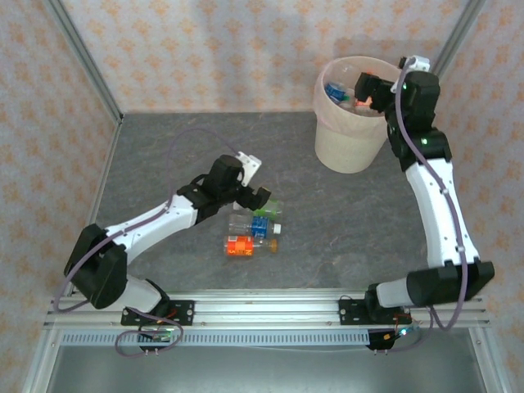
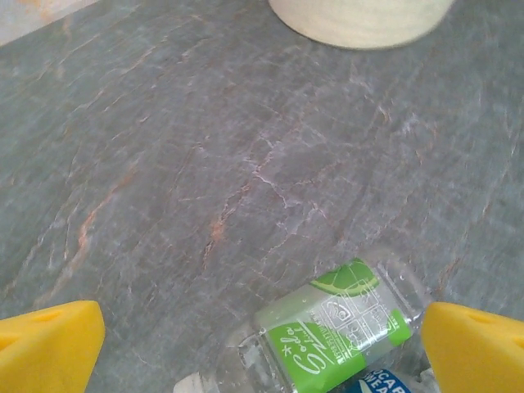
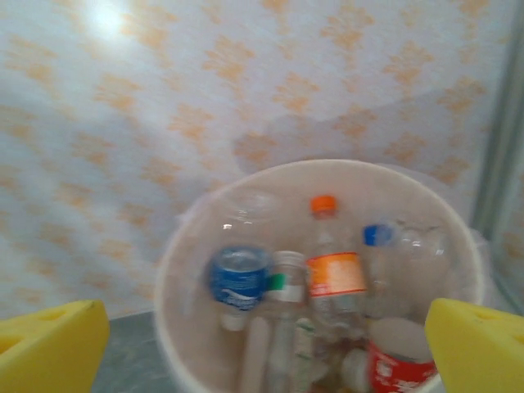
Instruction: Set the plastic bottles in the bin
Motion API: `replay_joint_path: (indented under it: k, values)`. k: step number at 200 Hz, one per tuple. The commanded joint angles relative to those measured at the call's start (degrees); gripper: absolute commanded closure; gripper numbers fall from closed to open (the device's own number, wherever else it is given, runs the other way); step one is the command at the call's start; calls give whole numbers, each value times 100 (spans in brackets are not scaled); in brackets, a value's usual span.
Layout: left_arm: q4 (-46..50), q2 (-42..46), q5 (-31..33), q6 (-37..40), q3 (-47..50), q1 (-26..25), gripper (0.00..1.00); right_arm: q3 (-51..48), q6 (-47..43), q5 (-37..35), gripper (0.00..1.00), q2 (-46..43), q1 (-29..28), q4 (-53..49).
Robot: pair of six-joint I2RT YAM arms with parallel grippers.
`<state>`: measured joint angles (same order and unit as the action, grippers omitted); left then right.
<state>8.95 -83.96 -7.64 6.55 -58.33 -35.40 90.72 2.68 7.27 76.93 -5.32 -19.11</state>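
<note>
The green-labelled bottle is slanted between the open fingers. My left gripper needs to turn next and go down over the base half of the green-labelled bottle (image 1: pixel 271 209) (image 2: pixel 373 304).
Three plastic bottles lie together on the grey table: a green-labelled one (image 1: pixel 271 208) (image 2: pixel 336 326), a blue-labelled one (image 1: pixel 255 225) (image 2: pixel 385 383) and an orange one (image 1: pixel 244 245). My left gripper (image 1: pixel 259 197) (image 2: pixel 262 354) hovers open just over the green-labelled bottle, which lies between the yellow fingertips (image 2: pixel 47 345), untouched. The cream bin (image 1: pixel 348 146) (image 3: pixel 176 262) stands at the back right with several bottles inside, among them a blue-labelled (image 3: pixel 237 278), an orange-labelled (image 3: pixel 336 274) and a red-labelled one (image 3: pixel 399 366). Above the bin's mouth my right gripper (image 1: pixel 368 92) (image 3: pixel 266 348) is open and holds nothing.
Patterned walls and metal frame posts close in the table at the back and sides. The bin's base (image 2: pixel 360 20) shows across open grey table from the left wrist. A rail (image 1: pixel 270 309) carrying both arm bases runs along the near edge.
</note>
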Motion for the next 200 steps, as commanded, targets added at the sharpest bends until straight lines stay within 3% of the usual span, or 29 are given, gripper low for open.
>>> replay_joint_path:
  k: [1, 44, 100, 129, 200]
  values:
    - [887, -354, 331, 1054, -399, -205, 3, -696, 449, 870, 1, -487, -22, 777]
    - [1310, -911, -257, 2345, -805, -442, 3, -1818, 696, 1050, 1, -1343, -30, 768]
    - [2485, -2263, 46, 3478, -2143, -633, 4, -2426, 931, 1251, 1, -1786, -43, 771]
    - [2396, -2707, 175, 3681, -2452, -637, 7, -2535, 935, 1235, 1, -1804, -48, 773]
    - [2723, -3499, -268, 3703, -3363, -408, 16, -2674, 864, 1151, 1, -1818, -57, 805]
